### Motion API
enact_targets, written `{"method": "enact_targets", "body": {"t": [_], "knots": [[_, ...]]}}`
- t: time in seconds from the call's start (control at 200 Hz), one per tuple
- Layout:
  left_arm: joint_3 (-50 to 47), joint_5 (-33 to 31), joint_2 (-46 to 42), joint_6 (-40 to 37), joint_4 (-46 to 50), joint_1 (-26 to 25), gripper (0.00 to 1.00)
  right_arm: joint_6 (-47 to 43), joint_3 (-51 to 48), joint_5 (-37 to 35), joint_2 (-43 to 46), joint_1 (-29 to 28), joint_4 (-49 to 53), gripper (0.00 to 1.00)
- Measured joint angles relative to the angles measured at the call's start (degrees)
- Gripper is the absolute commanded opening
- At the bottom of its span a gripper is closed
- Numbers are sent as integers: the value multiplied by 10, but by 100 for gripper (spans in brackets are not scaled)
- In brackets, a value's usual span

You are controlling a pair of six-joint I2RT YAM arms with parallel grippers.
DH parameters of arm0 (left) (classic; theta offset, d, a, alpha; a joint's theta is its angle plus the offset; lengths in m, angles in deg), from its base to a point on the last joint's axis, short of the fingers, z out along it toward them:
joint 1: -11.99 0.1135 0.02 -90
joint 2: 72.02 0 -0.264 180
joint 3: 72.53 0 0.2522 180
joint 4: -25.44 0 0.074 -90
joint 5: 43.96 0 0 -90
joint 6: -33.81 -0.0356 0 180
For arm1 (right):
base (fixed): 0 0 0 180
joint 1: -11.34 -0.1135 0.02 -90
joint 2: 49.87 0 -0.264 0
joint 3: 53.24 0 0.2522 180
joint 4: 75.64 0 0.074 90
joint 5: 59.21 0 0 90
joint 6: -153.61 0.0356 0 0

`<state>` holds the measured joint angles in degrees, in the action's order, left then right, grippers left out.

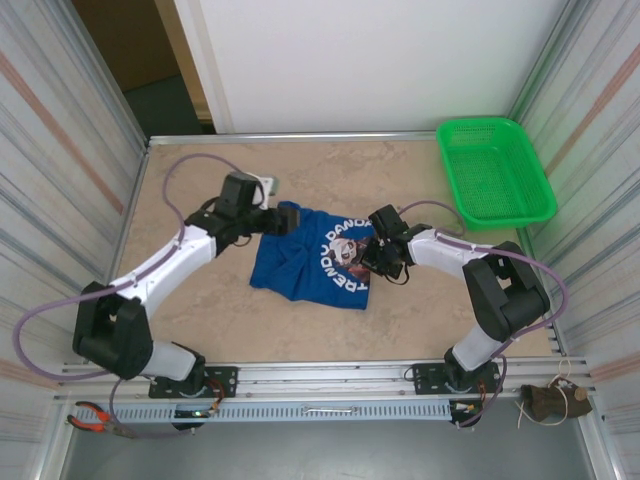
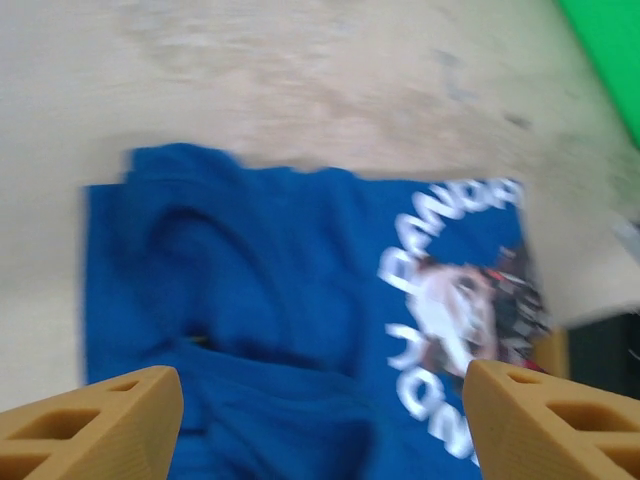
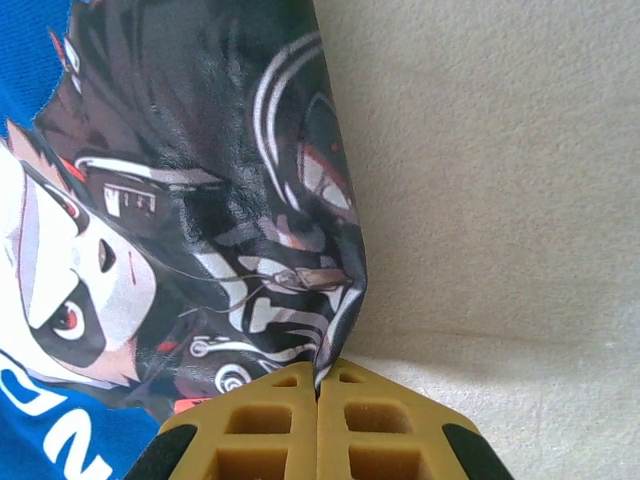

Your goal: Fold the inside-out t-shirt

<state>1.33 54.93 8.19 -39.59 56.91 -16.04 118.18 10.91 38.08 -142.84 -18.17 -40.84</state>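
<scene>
My right gripper will next pull the t-shirt's pinched printed edge back toward the front bar and release it on the bare tabletop, as the t-shirt's print lies sideways.
The t-shirt [image 1: 300,268] lies bunched in a rough square at the table's middle, royal blue, with white lettering and a panda-like graphic on its right part. My left gripper [image 1: 285,220] hovers at its upper left edge, jaws wide open with only cloth [image 2: 280,290] below them and nothing between the tan fingers [image 2: 110,410]. My right gripper [image 1: 377,258] is at the shirt's right edge. In the right wrist view its fingertips [image 3: 318,375] are pressed together on a fold of the printed cloth [image 3: 200,200], which is pulled up slightly.
A green mesh basket [image 1: 495,170] stands at the back right corner; its corner shows in the left wrist view [image 2: 610,50]. Bare beige tabletop [image 1: 230,320] surrounds the shirt. Metal walls close in both sides. Pliers [image 1: 95,418] lie by the front rail.
</scene>
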Motion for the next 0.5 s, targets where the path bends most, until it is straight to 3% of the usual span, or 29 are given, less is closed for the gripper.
{"method": "enact_targets", "body": {"t": [0.16, 0.366, 0.421, 0.501], "knots": [[-1, -54, 37, -19, 29, -85, 78, -2, 0, 0, 0, 0, 0, 0], [-2, -122, 127, -31, 55, -109, 76, -2, 0, 0, 0, 0, 0, 0], [-5, -135, 135, -30, 57, -109, 64, -2, 0, 0, 0, 0, 0, 0], [-11, -148, 137, -29, 56, -109, 34, -2, 0, 0, 0, 1, 0, 0]]}}
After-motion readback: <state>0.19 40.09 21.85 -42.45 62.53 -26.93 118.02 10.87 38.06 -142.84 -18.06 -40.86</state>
